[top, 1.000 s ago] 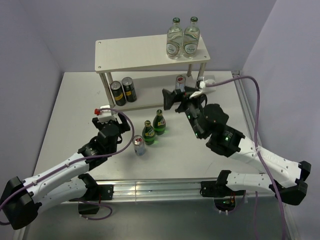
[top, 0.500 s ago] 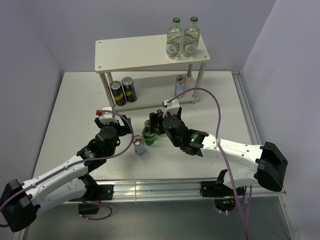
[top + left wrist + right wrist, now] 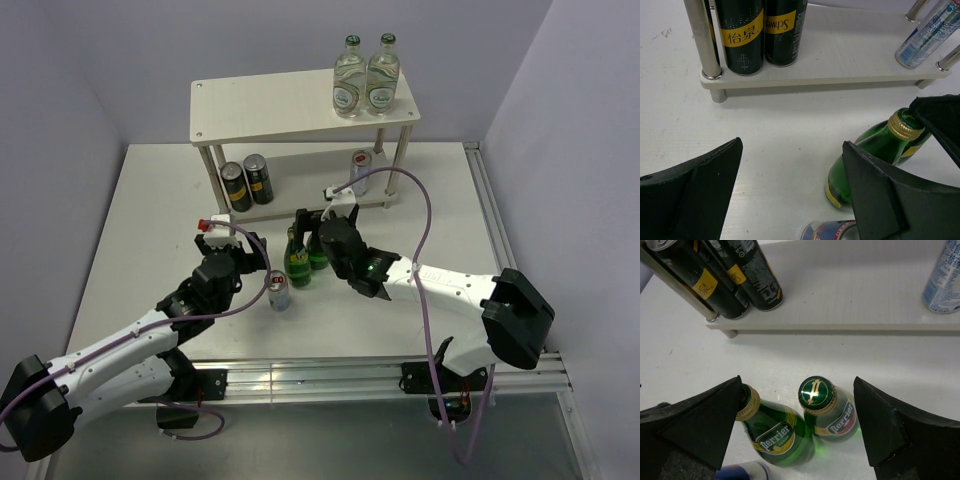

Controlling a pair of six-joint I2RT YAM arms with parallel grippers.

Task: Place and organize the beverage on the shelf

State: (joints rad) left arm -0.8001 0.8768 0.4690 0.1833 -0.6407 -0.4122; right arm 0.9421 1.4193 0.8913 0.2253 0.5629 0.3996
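One finger is touching the leaning bottle's cap, so I will move my right gripper to the right in the wrist view and lower it around the upright bottle's cap (image 3: 817, 393).
Two green glass bottles (image 3: 297, 264) (image 3: 318, 248) with yellow labels stand on the table in front of the shelf (image 3: 270, 105). My right gripper (image 3: 310, 222) is open above them and straddles both (image 3: 797, 387). Its left finger (image 3: 715, 415) touches the cap of the left bottle (image 3: 775, 432), which leans; the right bottle (image 3: 832, 412) stands upright. My left gripper (image 3: 258, 258) is open and empty (image 3: 790, 150), beside a silver can (image 3: 279, 291) on the table. Two clear bottles (image 3: 350, 80) (image 3: 383, 75) stand on the top tier. A second silver can (image 3: 359, 170) stands on the lower tier.
Two dark cans with yellow bands (image 3: 235, 186) (image 3: 258, 178) stand at the left end of the lower tier, behind the shelf's front left leg (image 3: 702, 40). Both arms' cables loop over the table. Walls close in at the back and both sides.
My right gripper has swung down, left and toward the front from the silver can on the lower tier to over the two green bottles. The left bottle now leans. My left arm shifted slightly.
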